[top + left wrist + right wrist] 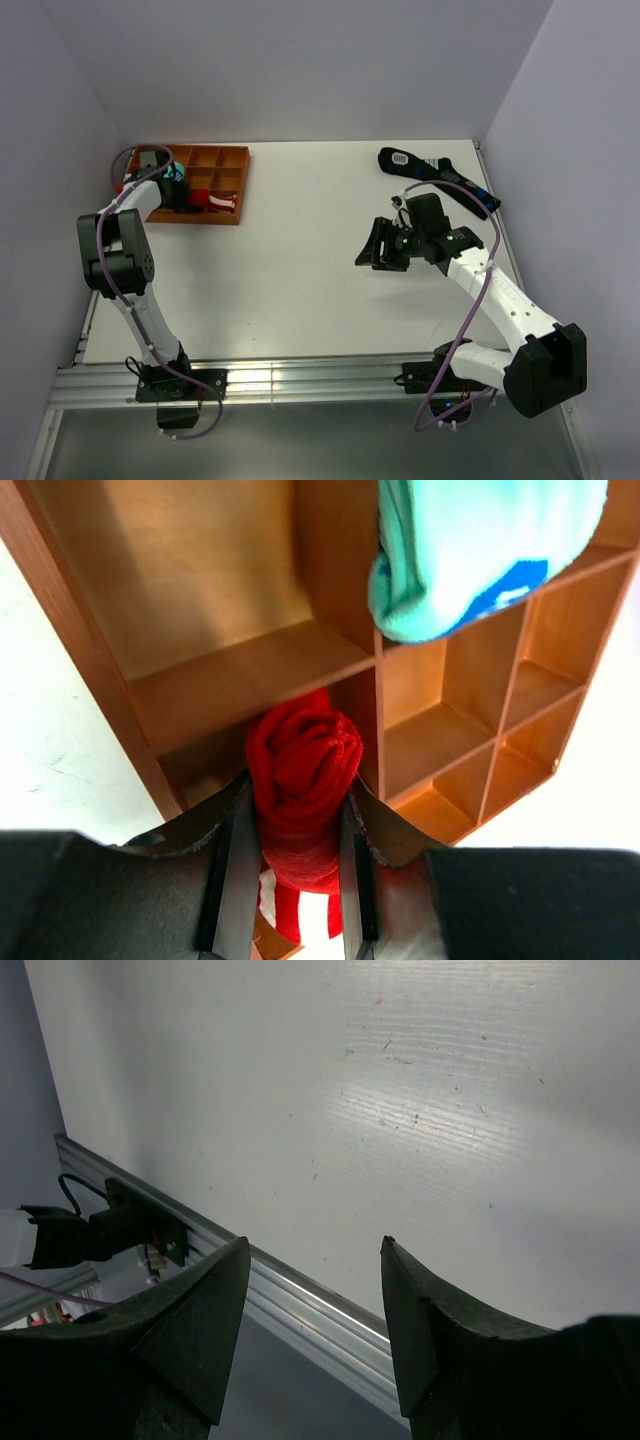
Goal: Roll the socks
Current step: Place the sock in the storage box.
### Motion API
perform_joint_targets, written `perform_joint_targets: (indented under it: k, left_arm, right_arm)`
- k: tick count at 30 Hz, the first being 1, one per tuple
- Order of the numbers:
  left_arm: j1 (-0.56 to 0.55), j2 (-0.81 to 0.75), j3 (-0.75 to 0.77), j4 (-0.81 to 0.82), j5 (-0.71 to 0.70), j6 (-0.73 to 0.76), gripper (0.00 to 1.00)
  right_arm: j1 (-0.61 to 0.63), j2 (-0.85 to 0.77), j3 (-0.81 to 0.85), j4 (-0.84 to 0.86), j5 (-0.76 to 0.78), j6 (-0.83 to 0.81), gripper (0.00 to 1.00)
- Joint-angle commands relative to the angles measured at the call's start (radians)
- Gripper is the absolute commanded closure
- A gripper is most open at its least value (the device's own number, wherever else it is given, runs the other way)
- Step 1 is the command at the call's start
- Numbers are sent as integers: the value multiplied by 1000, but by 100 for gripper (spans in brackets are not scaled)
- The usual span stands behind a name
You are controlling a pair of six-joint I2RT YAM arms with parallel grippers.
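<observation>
The red bundle should go down with my left gripper between the wooden sides of the open section of the tray beside the striped bundle. Then my left gripper should open.
The red socks are a compact rolled bundle. My left gripper is shut on it, one finger on each side, holding it over a compartment at the edge of the brown wooden tray. In the top view the left gripper is over the tray's left end, and the red bundle shows just right of its fingers. My right gripper is open and empty above the white table, right of centre. In the right wrist view its jaws stand wide apart over the bare table.
A teal sock with a blue mark fills a neighbouring compartment. A red-and-white striped bundle lies in the tray's front row and shows below my left fingers. Long black socks lie at the far right. Metal rail along the near edge.
</observation>
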Motion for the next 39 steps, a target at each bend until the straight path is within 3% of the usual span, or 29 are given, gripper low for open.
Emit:
perform_joint_targets:
  k: [1, 11, 18, 27, 29, 33, 39]
  left_arm:
    - [15, 32, 45, -125, -24, 29, 100]
    - [31, 117, 172, -289, -19, 72, 100]
    - [26, 175, 272, -433, -64, -29, 100]
    - [15, 229, 375, -487, -67, -63, 99]
    - [14, 229, 375, -471, -67, -63, 96]
    - [12, 236, 399, -477, -59, -65, 74]
    - [11, 226, 404, -441, -39, -46, 60]
  right_arm:
    - [-9, -2, -11, 29, -15, -15, 38]
    - [-9, -7, -18, 30, -21, -14, 38]
    - [-9, -10, -23, 30, -23, -12, 38]
    - [-9, -18, -28, 30, -23, -14, 38]
    - [-9, -18, -28, 30, -23, -12, 38]
    - [-9, -18, -29, 30, -24, -14, 38]
    - [-9, -19, -28, 29, -24, -15, 38]
